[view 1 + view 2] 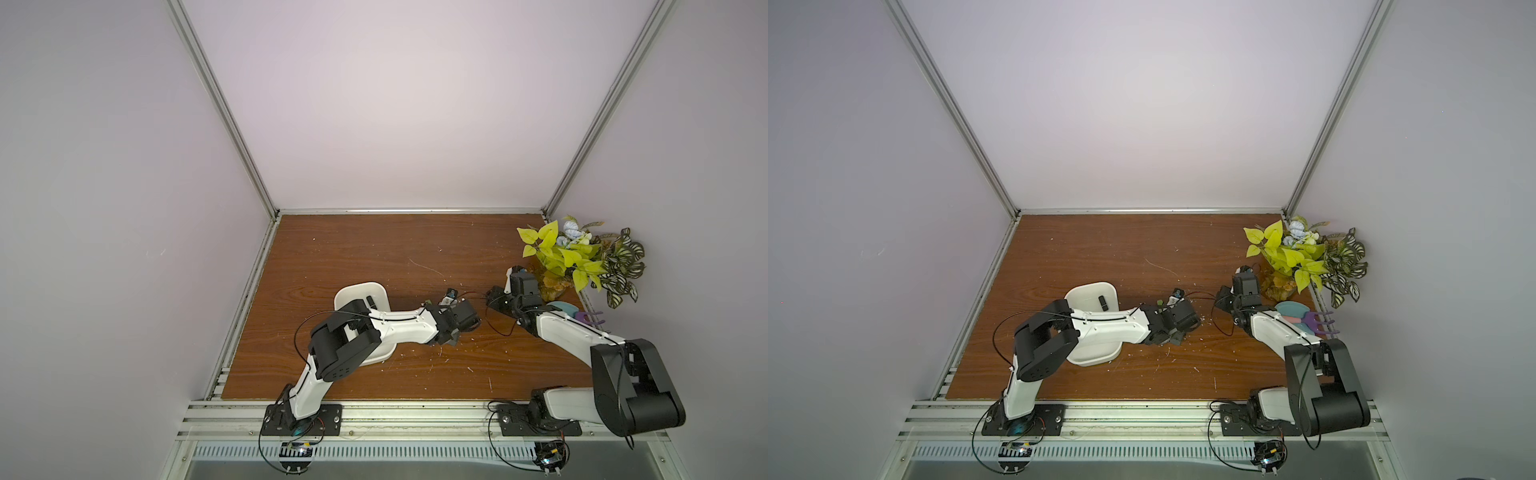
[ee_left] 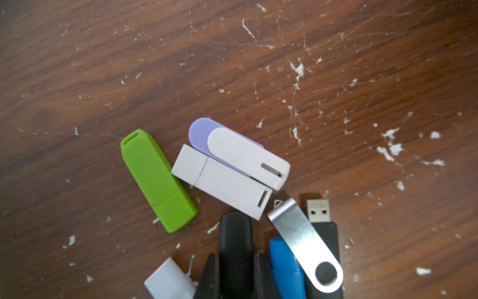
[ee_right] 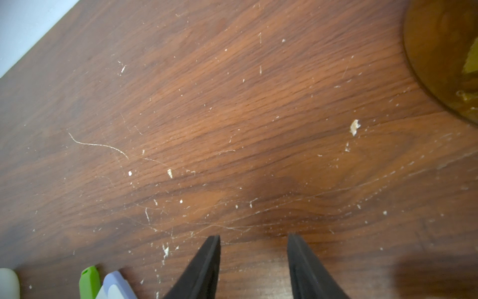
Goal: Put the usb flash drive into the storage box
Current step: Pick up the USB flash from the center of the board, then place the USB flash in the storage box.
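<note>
The fingers of the left gripper hold the drive, so the gripper should next rise clear of the loose drives, swing over the white storage box and go down to release it.
The white storage box (image 1: 347, 291) (image 1: 1077, 293) lies on the wooden table, partly under my left arm, with a black stick (image 1: 370, 300) inside it. In the left wrist view my left gripper (image 2: 235, 256) is shut on a black usb flash drive (image 2: 236, 227), low over the table. Loose drives lie around it: green (image 2: 157, 181), white (image 2: 222, 181), white-and-lilac (image 2: 243, 155), black with a metal swivel (image 2: 305, 240), blue (image 2: 284, 266). My right gripper (image 3: 253, 240) stands open over bare wood, to the right of the pile.
A leafy plant (image 1: 582, 257) in an amber vase (image 3: 445, 51) stands at the back right. Teal and purple items (image 1: 565, 309) lie under my right forearm. Another white piece (image 2: 168, 282) lies beside my left fingers. Walls close the table's left, back and right.
</note>
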Motion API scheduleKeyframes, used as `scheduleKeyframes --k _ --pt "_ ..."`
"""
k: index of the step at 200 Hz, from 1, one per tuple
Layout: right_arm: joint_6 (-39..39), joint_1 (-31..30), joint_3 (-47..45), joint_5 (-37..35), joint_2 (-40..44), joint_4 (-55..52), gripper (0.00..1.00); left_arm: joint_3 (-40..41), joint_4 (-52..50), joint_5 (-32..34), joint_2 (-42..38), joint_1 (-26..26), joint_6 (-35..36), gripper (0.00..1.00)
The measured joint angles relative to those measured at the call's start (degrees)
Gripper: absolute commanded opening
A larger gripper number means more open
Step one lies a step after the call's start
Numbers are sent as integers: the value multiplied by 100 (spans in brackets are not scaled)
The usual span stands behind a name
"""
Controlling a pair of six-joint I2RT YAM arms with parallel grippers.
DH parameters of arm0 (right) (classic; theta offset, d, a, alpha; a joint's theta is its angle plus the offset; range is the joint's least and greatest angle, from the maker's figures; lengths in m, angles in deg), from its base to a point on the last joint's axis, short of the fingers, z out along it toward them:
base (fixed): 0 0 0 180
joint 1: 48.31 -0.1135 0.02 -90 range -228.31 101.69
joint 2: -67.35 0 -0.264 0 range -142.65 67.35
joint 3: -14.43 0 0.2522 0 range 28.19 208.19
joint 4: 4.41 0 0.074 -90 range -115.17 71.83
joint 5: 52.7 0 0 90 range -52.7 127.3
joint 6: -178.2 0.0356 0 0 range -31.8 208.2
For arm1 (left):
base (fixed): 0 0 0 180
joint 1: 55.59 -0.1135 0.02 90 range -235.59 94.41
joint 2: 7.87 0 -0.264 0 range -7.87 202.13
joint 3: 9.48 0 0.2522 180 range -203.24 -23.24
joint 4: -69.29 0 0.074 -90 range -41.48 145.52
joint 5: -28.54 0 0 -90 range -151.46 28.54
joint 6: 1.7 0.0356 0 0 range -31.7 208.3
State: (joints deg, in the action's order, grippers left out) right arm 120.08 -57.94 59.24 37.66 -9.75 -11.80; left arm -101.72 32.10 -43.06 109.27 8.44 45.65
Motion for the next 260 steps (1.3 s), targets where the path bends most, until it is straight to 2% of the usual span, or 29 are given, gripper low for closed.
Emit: scheduleKeyframes --k 46,67,94,109,129,150,184,206,260 --pt "-13 0 0 0 0 2 48 -39 -214 -35 -245 -68 245 6" --pt "-15 0 0 7 0 7 48 -44 -328 -17 -835 -90 337 5" --pt "-13 0 0 24 0 13 48 63 -345 118 -2013 -114 345 2" --pt "-15 0 0 48 0 24 48 490 -286 286 -2863 -146 267 2" --pt "-15 2 0 142 0 35 48 1438 -267 503 -3993 -354 46 1" --pt "-15 0 0 208 0 42 48 2422 -382 573 -4688 -728 -243 0" --pt "-15 0 0 306 0 94 49 3403 -507 601 -4695 -929 -691 1" --pt "-15 0 0 319 -2 118 49 3777 -223 356 -4426 -1049 -846 1" --pt "-15 0 0 321 -131 125 51 3869 393 72 -3526 -1193 -988 1"
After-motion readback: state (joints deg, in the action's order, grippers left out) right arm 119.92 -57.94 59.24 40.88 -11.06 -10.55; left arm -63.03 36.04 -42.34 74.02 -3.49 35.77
